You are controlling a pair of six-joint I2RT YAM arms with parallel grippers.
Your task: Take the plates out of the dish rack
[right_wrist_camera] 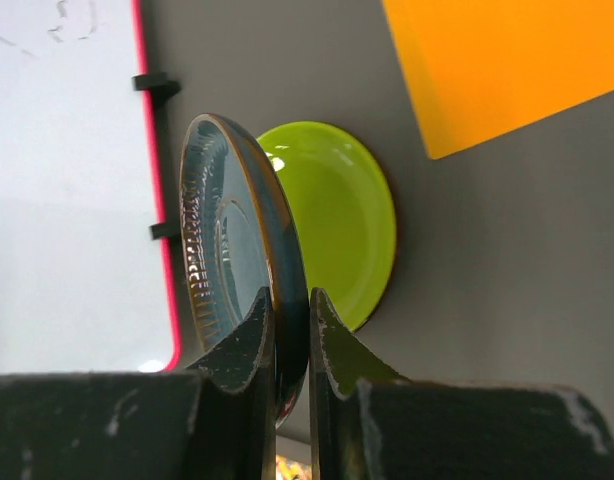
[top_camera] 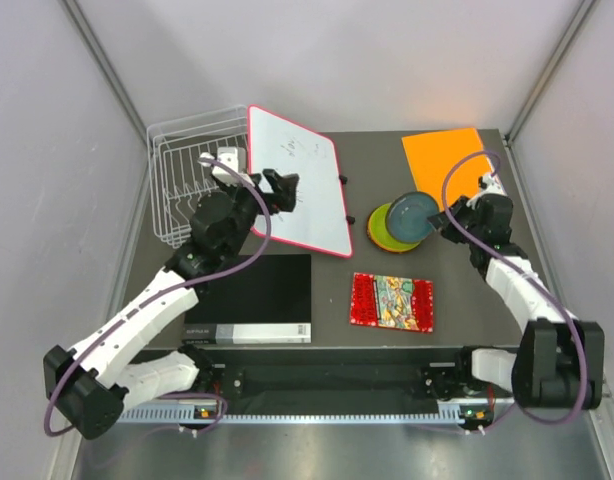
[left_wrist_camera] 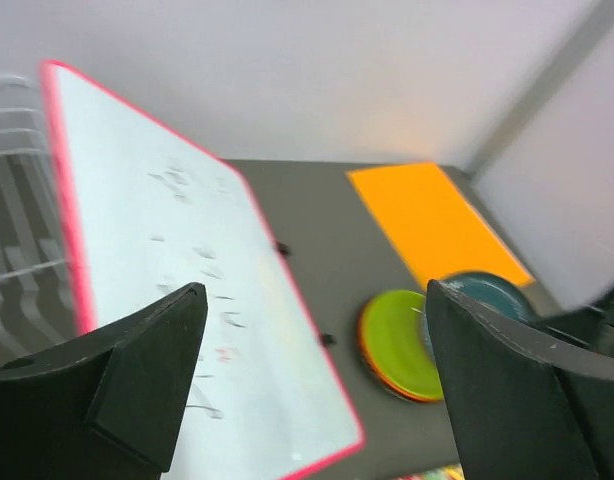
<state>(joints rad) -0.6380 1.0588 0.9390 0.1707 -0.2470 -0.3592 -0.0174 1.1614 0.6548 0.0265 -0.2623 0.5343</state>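
The off-center dark teal plate comes down and shifts toward the whiteboard in my right gripper next. Then that plate goes onto the green one (right_wrist_camera: 328,226).
The white wire dish rack (top_camera: 192,170) stands at the far left, and I see no plate in it. A lime green plate (top_camera: 384,228) lies on an orange plate right of the whiteboard. My right gripper (top_camera: 440,222) is shut on the rim of the dark teal plate (top_camera: 414,214), which hangs tilted over that stack. In the right wrist view the fingers (right_wrist_camera: 255,330) pinch the teal plate (right_wrist_camera: 227,250) on edge in front of the green plate (right_wrist_camera: 337,220). Over the whiteboard my left gripper (top_camera: 284,188) stands open and holds nothing. Between its wide fingers (left_wrist_camera: 152,350) the left wrist view shows the green plate (left_wrist_camera: 402,340).
A pink-edged whiteboard (top_camera: 297,180) leans by the rack. An orange sheet (top_camera: 447,155) lies at the far right, a red patterned mat (top_camera: 392,302) in front of the plates, and a black box (top_camera: 252,298) at the near left.
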